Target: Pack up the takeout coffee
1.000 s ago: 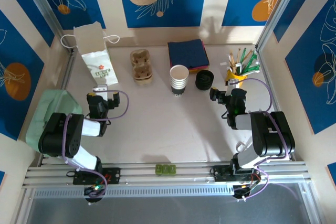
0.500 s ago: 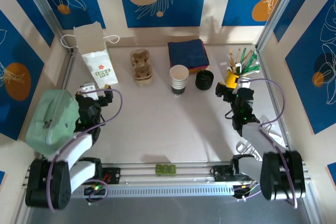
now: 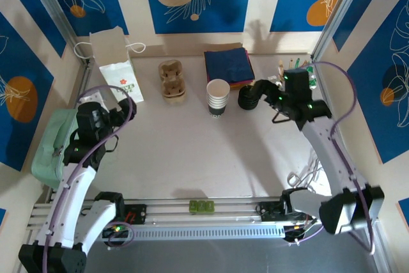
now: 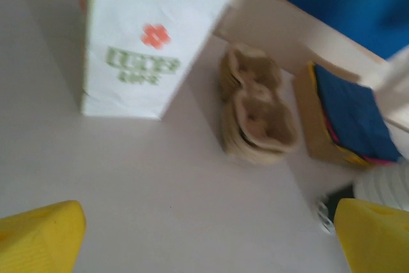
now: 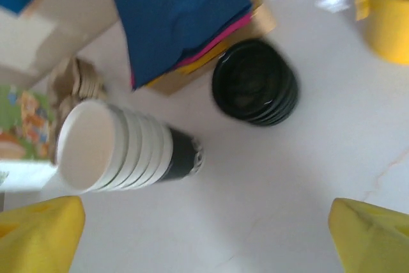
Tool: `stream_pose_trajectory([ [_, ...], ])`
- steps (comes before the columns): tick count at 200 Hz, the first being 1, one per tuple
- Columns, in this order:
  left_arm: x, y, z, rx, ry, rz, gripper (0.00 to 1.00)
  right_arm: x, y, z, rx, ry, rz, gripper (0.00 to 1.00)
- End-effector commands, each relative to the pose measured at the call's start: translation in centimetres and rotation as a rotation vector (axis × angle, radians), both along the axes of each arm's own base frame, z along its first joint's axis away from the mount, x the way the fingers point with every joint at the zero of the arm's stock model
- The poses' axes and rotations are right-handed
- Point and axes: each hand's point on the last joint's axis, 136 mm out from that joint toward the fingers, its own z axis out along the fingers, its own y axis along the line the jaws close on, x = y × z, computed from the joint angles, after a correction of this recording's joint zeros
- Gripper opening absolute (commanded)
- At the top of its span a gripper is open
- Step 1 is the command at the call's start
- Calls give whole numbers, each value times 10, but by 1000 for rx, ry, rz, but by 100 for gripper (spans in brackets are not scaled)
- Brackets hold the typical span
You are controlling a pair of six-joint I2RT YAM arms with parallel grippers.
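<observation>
My right gripper moves past the black lids next and turns downward onto the topmost cup's lid-side rim [image 3: 229, 87] [image 5: 121, 133], since that rim stands open atop the stack.
The takeout coffee as a single cup is out of view. A stack of lidless white cups [image 3: 218, 97] with a dark base stands mid-table and appears tilted in the right wrist view [image 5: 121, 148]. A pile of black lids [image 3: 248, 98] [image 5: 255, 81] sits just right of it. My right gripper [image 3: 257, 91] [image 5: 204, 238] hovers open above and beside the lids, nothing between its yellow fingertips [image 5: 38, 231]. My left gripper [image 3: 121, 109] [image 4: 211, 244] is open over bare table near the white paper bag [image 3: 117, 68] [image 4: 147, 36], holding nothing.
A brown pulp cup carrier [image 3: 172, 80] [image 4: 259, 116] sits right of the bag. Blue napkins [image 3: 229, 65] [image 5: 185, 11] lie at the back. A yellow holder of utensils [image 3: 285, 91] [image 5: 390, 23] stands at the back right. A mint-green pouch [image 3: 54, 145] lies at the left edge.
Both arms unfolded and rose. The right gripper swung back and left to the lids. The left gripper moved left and back toward the paper bag.
</observation>
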Motion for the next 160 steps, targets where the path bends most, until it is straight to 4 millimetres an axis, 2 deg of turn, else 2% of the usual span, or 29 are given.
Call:
stream_pose_trajectory([
  [1,-14,-40,4,-125,65,-200,99,-4,36,3,-39,103,112,91],
  [30,-16,-47,17,-99,37,-259,99,21,63,9,-154,111,152,88],
  [53,-18,-47,20,-72,33,-275,99,39,77,4,-195,124,170,84],
  [75,-17,-47,18,-65,36,-276,99,54,89,-4,-210,141,199,76],
  [119,-14,-49,10,-88,51,-275,99,73,99,-26,-267,206,232,68],
  [160,-9,-53,4,-111,57,-286,99,78,99,-46,-305,265,237,56],
])
